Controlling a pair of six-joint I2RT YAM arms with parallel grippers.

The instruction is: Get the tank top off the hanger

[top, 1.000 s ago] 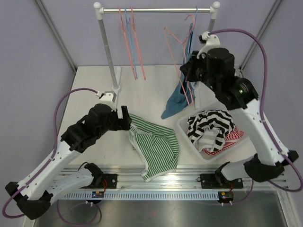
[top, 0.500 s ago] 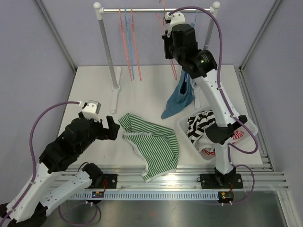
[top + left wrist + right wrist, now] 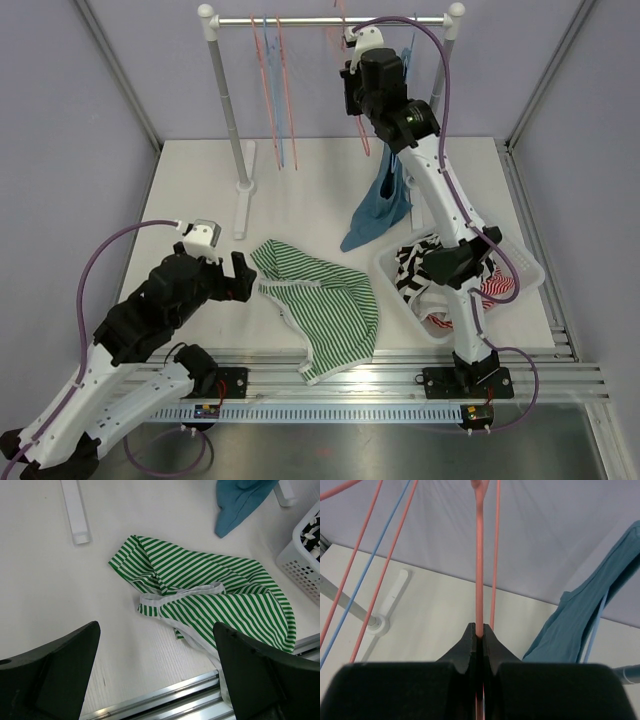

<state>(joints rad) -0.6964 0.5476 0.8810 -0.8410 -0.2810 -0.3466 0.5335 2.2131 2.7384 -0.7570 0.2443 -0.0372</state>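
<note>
The pink hanger in my right gripper is bare. The gripper slides along the bar next, to the left in the top view, toward the empty hangers [image 3: 276, 84] [image 3: 370, 566].
The green-and-white striped tank top [image 3: 325, 300] lies crumpled on the table, off any hanger; it also shows in the left wrist view [image 3: 215, 590]. My left gripper [image 3: 240, 275] is open and empty, just left of the tank top's edge, its fingers wide apart above the table [image 3: 156, 630]. My right gripper [image 3: 352, 92] is raised by the clothes rail [image 3: 300, 20] and is shut on a bare pink hanger [image 3: 479, 555], whose wire runs straight up from between the jaws [image 3: 480, 632]. The hanger's lower part [image 3: 362, 143] shows below the gripper.
A teal garment [image 3: 378, 210] hangs on a blue hanger right of my right gripper. Pink and blue empty hangers [image 3: 272, 90] hang on the rail's left part. A white basket [image 3: 530, 275] of striped clothes stands at the right. The rail's post and foot [image 3: 243, 185] stand at the left.
My right arm has moved left along the rail with the pink hanger. My left gripper has drawn back left, off the tank top, which now lies free.
</note>
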